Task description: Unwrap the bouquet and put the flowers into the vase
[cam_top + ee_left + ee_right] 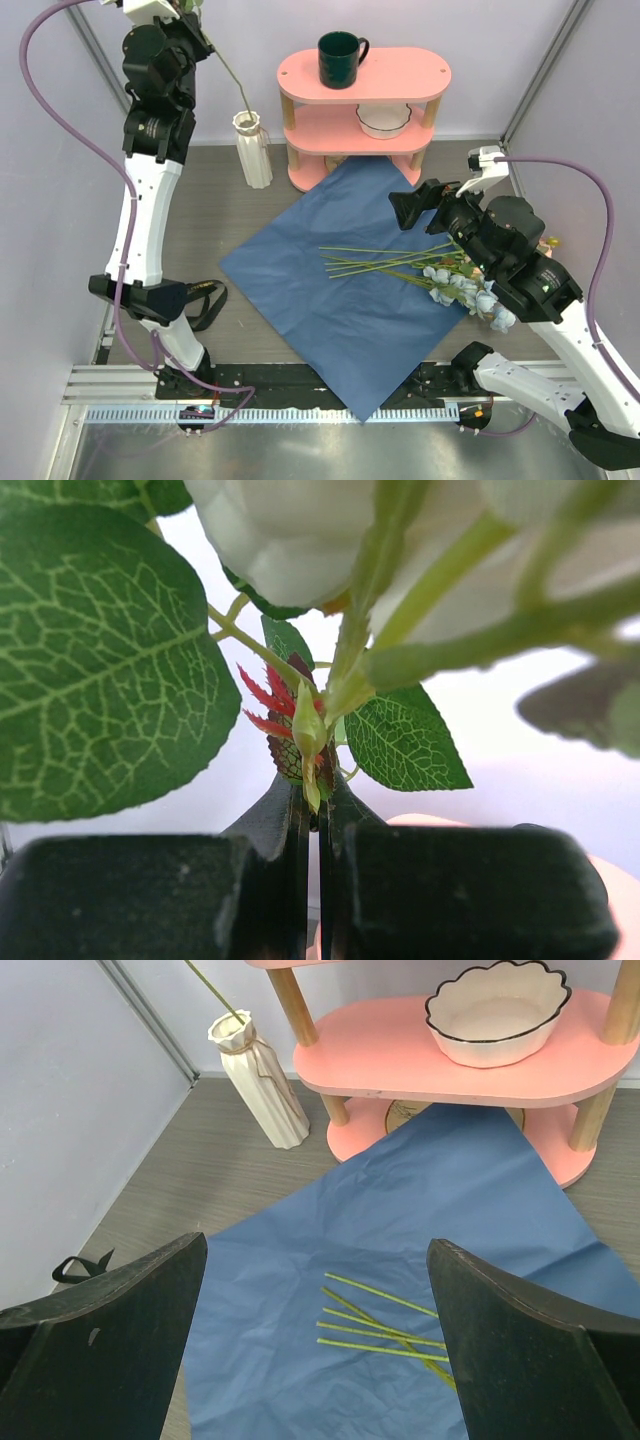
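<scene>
The end of the flower's stem is in the vase's opening (246, 119), but my grip is high. My left gripper should move down toward the vase next and then open.
The blue paper sheet (330, 300) lies flat and unwrapped on the table. Several flowers (380, 262) rest on it, stems pointing left and pale blue blooms (465, 290) at the right edge. The cream ribbed vase (252, 150) stands at the back left with one thin stem (232, 80) reaching down into its mouth. High above it, my left gripper (315, 790) is shut on that flower just under a white rose (290, 530) and big leaves. My right gripper (318, 1243) hangs open above the paper, with the loose stems (380, 1330) below it.
A pink three-tier shelf (365, 75) stands behind the paper, holding a dark green mug (340, 58) on top and a white bowl (383, 118) on the middle tier. A black ribbon (205, 300) lies by the left arm's base. Walls close in on both sides.
</scene>
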You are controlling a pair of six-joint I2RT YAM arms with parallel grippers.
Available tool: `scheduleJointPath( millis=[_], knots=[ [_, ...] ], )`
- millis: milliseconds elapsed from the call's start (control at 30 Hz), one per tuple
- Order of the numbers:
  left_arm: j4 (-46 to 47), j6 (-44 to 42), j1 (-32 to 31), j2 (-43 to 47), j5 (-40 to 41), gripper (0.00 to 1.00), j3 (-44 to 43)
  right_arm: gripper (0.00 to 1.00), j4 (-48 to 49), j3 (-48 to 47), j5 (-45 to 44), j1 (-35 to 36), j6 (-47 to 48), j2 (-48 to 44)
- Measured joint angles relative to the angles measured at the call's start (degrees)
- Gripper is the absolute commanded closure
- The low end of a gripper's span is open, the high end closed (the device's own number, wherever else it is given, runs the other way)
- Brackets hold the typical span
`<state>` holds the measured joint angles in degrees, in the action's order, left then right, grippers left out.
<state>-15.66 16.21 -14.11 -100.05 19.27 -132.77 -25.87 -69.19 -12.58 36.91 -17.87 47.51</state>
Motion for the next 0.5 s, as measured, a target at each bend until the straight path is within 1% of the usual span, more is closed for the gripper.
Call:
scheduleJointPath(
  millis=[300,400,500],
  knots=[
    [0.0,-0.02,0.0,-1.68,0.46,1.0,0.04,0.02,-0.02,0.98,0.0,0.0,-0.42,0.0],
    [-0.33,-0.04,0.0,-3.8,1.22,1.0,-0.5,0.02,0.0,1.31,0.02,0.0,-0.94,-0.09],
    [-1.66,-0.02,0.04,-7.74,2.29,1.0,-2.75,0.02,0.0,2.29,0.02,0.0,-1.66,-0.59]
  ],
)
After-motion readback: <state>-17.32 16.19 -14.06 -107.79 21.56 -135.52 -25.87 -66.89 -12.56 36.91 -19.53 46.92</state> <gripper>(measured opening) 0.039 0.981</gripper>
